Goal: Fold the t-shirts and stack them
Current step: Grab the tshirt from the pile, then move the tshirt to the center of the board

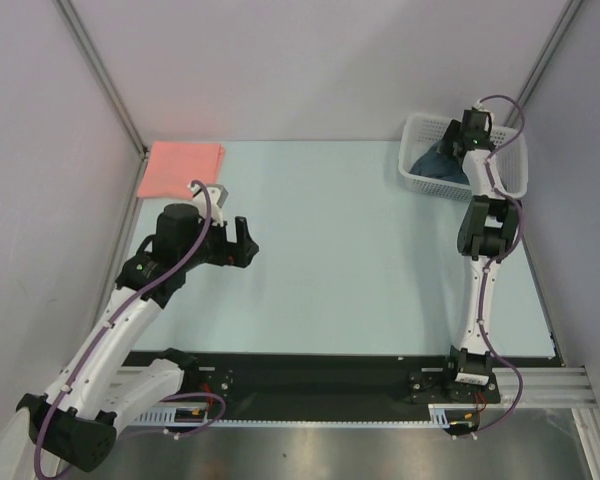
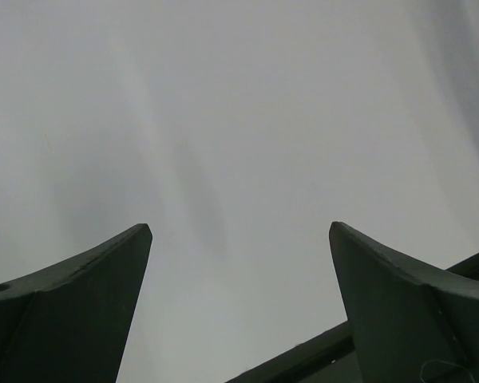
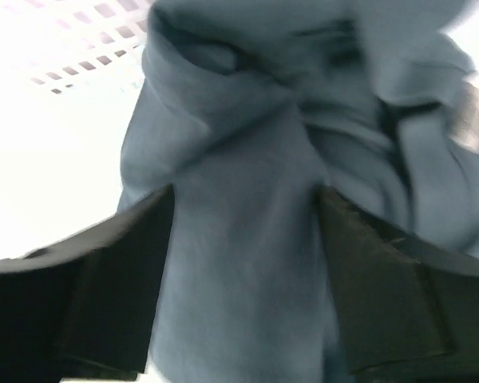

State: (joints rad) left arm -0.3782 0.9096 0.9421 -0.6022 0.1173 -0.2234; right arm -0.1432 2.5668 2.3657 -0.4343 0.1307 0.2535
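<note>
The bare tabletop leaves my left gripper room, so next I need to move it outward and down over the table's far middle to close on the blue-grey t-shirt (image 1: pixel 440 165) once the shirt is laid there.
A salmon-pink t-shirt (image 1: pixel 182 167) lies folded as a rectangle at the table's far left corner. The dark blue-grey t-shirt (image 1: pixel 440 165) sits crumpled inside the white mesh basket (image 1: pixel 415 130) at the far right. My right gripper (image 1: pixel 461 148) reaches down into the basket. In the right wrist view its jaws (image 3: pixel 246 191) stand apart, and a thick fold of the blue-grey t-shirt (image 3: pixel 247 120) fills the gap between them. My left gripper (image 1: pixel 245 242) hovers over the table's left half, open and empty (image 2: pixel 239 227), a little in front of the pink t-shirt.
Grey side walls with metal frame posts close in the pale table (image 1: pixel 340 250) on the left, back and right. The basket's mesh wall (image 3: pixel 80 24) shows bright behind the blue-grey cloth. A black rail (image 1: pixel 310 375) runs along the near edge between the arm bases.
</note>
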